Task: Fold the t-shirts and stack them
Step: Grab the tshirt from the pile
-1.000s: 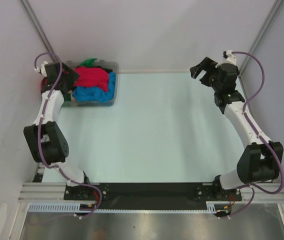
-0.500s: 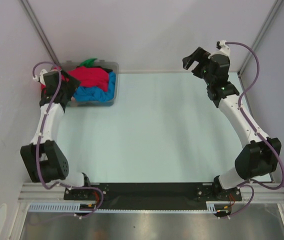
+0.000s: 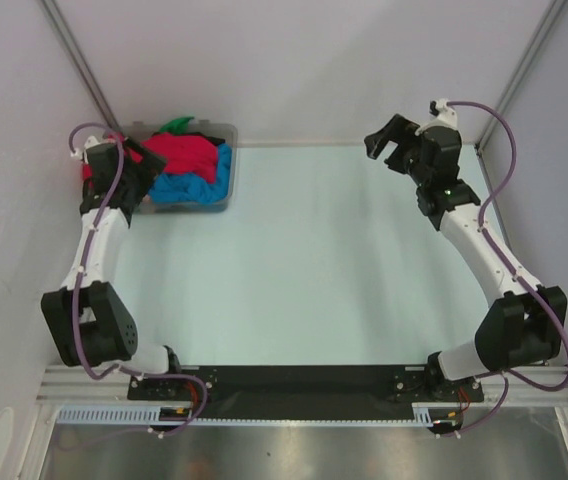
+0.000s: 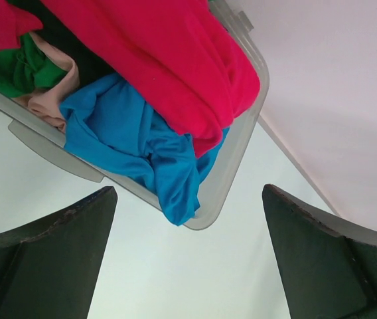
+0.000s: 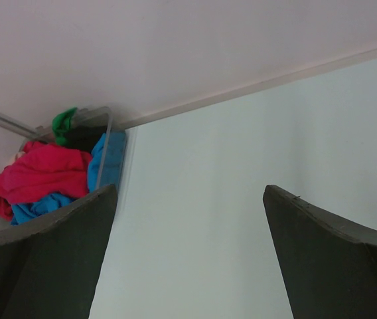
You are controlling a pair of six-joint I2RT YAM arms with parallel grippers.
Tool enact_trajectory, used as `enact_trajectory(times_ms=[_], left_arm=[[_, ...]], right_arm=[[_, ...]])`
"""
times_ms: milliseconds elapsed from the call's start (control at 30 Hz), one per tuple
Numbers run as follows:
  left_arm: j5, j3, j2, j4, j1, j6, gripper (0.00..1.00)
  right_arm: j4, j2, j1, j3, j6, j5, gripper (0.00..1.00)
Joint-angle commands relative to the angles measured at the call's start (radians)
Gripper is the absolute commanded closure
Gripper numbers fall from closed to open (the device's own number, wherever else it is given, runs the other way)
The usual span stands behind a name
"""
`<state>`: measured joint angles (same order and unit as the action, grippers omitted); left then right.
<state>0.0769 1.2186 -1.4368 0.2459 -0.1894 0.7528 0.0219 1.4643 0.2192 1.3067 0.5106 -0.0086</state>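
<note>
My left gripper moves well outward and down into the bin onto the red shirt's fold next. The red shirt (image 3: pixel 194 158) lies on top of the blue one.
The t-shirts lie crumpled in a clear grey bin (image 3: pixel 226 185) at the table's back left. The large red shirt (image 3: pixel 186 155) is on top, over a blue one (image 3: pixel 179 188), with green (image 3: pixel 175 126) at the back. The left wrist view shows the red shirt (image 4: pixel 168 60), the blue shirt (image 4: pixel 125 143), the green one (image 4: pixel 6 70) and a peach-pink one (image 4: pixel 52 100). My left gripper (image 3: pixel 142 172) is open and empty at the bin's left edge. My right gripper (image 3: pixel 385 143) is open and empty, raised at the back right, far from the bin (image 5: pixel 109 156).
Pale walls stand behind and to both sides. The back wall meets the table just behind the bin. The pale green table top (image 3: pixel 314 260) stretches between the two arms.
The left arm has shifted slightly toward the front beside the bin. The right gripper has swung left and a little forward. The shirts have not moved.
</note>
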Motion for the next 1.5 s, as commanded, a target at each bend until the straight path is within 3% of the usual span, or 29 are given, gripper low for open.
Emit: enact_trajectory(times_ms=[0, 300, 500, 733, 867, 967, 1067, 1100, 1133, 1467], left_arm=[[-0.012, 0.070, -0.065, -0.042, -0.013, 0.060, 0.02], [-0.075, 0.337, -0.367, -0.063, -0.021, 0.148, 0.07], [-0.175, 0.439, -0.462, 0.013, -0.028, 0.171, 0.07], [-0.198, 0.510, -0.571, 0.000, -0.045, 0.175, 0.12], [-0.212, 0.522, -0.606, -0.060, -0.048, 0.157, 0.23], [-0.198, 0.542, -0.631, -0.101, -0.053, 0.132, 0.37], [-0.177, 0.622, -0.681, -0.062, -0.061, 0.117, 0.73], [-0.174, 0.643, -0.689, -0.044, -0.062, 0.115, 0.91], [-0.170, 0.665, -0.688, -0.033, -0.061, 0.114, 0.99], [-0.221, 0.552, -0.406, -0.086, -0.062, 0.051, 1.00]], right_arm=[[-0.062, -0.077, -0.004, -0.032, -0.032, -0.025, 0.00], [-0.036, -0.085, -0.009, -0.024, -0.070, -0.007, 0.00], [0.016, -0.096, -0.012, -0.023, -0.101, 0.037, 0.00], [0.030, -0.093, -0.014, -0.009, -0.121, 0.067, 0.00], [0.047, -0.085, -0.012, 0.008, -0.126, 0.102, 0.00], [0.047, -0.084, -0.012, 0.009, -0.132, 0.102, 0.00], [0.055, -0.082, -0.012, 0.014, -0.132, 0.116, 0.00], [0.056, -0.085, -0.011, 0.012, -0.132, 0.117, 0.00], [0.058, -0.085, -0.009, 0.011, -0.132, 0.119, 0.00], [0.059, -0.068, 0.012, 0.000, -0.118, 0.099, 0.00]])
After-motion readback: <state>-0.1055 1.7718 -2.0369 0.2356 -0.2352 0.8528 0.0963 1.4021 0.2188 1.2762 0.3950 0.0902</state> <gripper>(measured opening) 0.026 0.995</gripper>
